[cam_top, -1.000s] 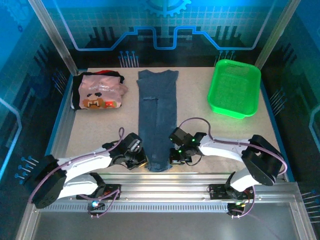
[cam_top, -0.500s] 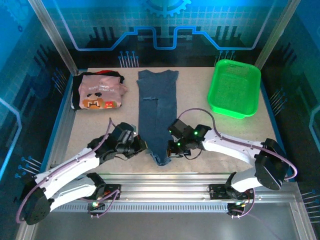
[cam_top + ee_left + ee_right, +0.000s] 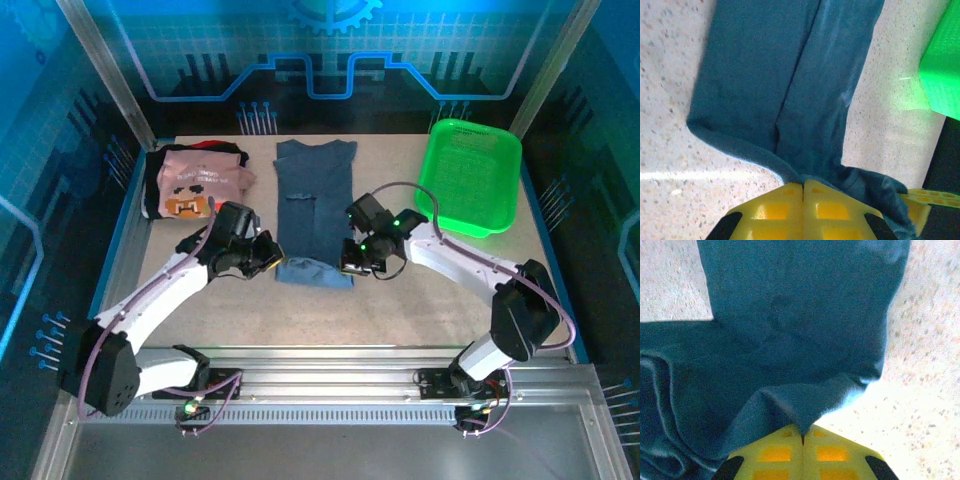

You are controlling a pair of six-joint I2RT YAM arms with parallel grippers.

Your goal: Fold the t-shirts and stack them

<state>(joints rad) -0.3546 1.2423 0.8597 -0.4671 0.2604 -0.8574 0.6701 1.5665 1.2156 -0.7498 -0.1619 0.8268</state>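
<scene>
The fold is shallow, so the robot's right gripper will next bring the t-shirt's pinched corner outward onto the t-shirt's middle, which lies outward of the gripper, and let it go there.
The slate-blue t-shirt lies mid-table as a long narrow strip, with its near end doubled back in a paler fold. My left gripper is shut on the left corner of that end, and its yellow fingers pinch blue cloth. My right gripper is shut on the right corner, where the cloth peaks up into the closed fingers. The pale pink t-shirt with its pixel print lies folded at the far left, on top of a black t-shirt.
The bright green mesh basket stands at the far right, and its wall shows in the left wrist view. Speckled tabletop lies between the shirt and the near rail. Both arms reach in from the near edge.
Both grippers have lifted the blue shirt's near hem and carried it away from the near edge, so the strip is now shorter with its end folded over.
</scene>
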